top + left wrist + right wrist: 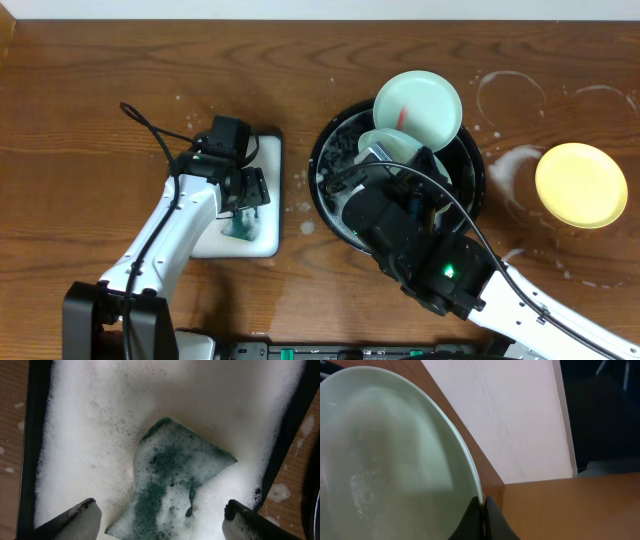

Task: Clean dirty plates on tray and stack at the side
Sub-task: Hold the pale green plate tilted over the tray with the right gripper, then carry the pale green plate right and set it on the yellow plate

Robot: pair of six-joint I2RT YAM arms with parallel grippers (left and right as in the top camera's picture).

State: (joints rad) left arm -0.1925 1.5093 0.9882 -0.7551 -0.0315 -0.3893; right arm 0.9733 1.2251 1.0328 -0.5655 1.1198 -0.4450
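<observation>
The right gripper swings to the right in the overhead view next and brings the mint plate down onto the yellow plate (581, 185), which lies flat there.
The black tray (326, 175) stands at the table's middle right, wet and sudsy. A pale mint plate with a red smear (418, 103) leans on its far rim. Over the tray, a second mint plate (385, 455) is tilted up, and my right gripper (483, 502) is shut on its rim. A pale yellow plate (581, 185) lies flat on the bare wood to the right. My left gripper (160, 506) hangs open just above the green sponge (175, 475), one finger on each side of it, not touching.
The sponge lies in foam inside a white rectangular dark-rimmed dish (268, 190) left of the tray. Whitish soapy rings (510, 95) mark the wood at the far right. The table's far edge and a pale wall show in the right wrist view.
</observation>
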